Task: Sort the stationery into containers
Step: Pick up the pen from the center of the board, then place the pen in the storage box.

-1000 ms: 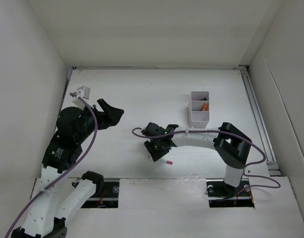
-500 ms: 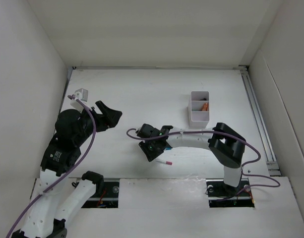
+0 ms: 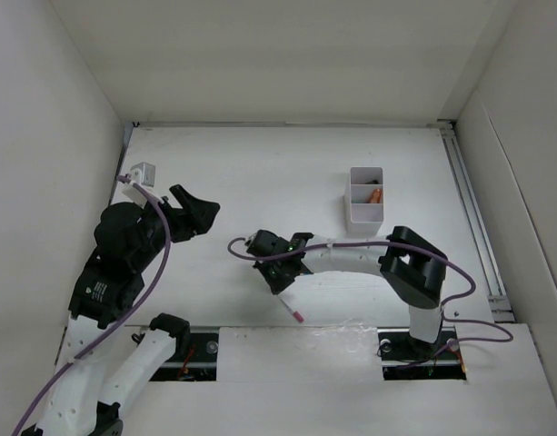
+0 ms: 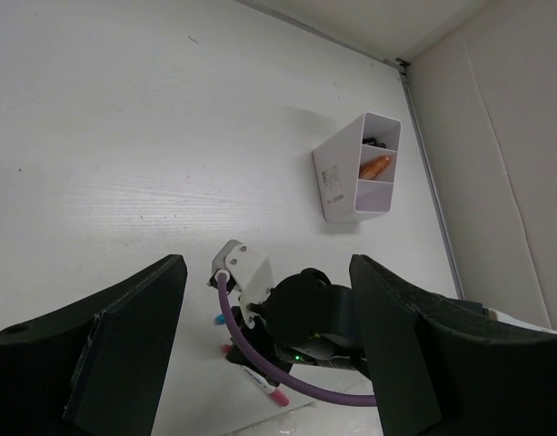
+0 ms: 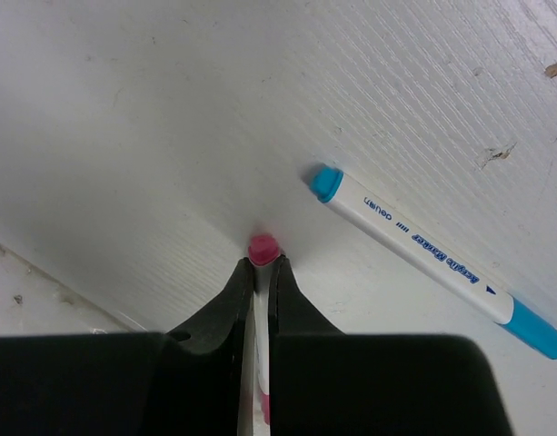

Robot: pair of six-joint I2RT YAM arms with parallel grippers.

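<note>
The container's near section [image 3: 367, 213] is empty, so my right gripper needs to move up, outward and to the right in the top view, then release over that section.
My right gripper [image 5: 261, 265] is shut on a thin white marker with pink caps [image 5: 262, 248], low over the table. In the top view that marker [image 3: 293, 312] sticks out of the gripper [image 3: 280, 280] toward the near edge. A white marker with blue caps [image 5: 423, 257] lies flat just beside it. The white divided container [image 3: 366, 216] stands at the right middle, with an orange marker [image 3: 375, 194] in one compartment. My left gripper [image 3: 198, 211] hangs open and empty at the left, well above the table.
The left wrist view shows the container [image 4: 337, 182] with the orange marker [image 4: 375, 165] and something dark in its far compartment. White walls close in the table on three sides. A metal rail [image 3: 473, 227] runs along the right edge.
My right gripper has shifted a little left and shut on the pink-capped marker, which now points toward the near edge. The left arm has drifted slightly left.
</note>
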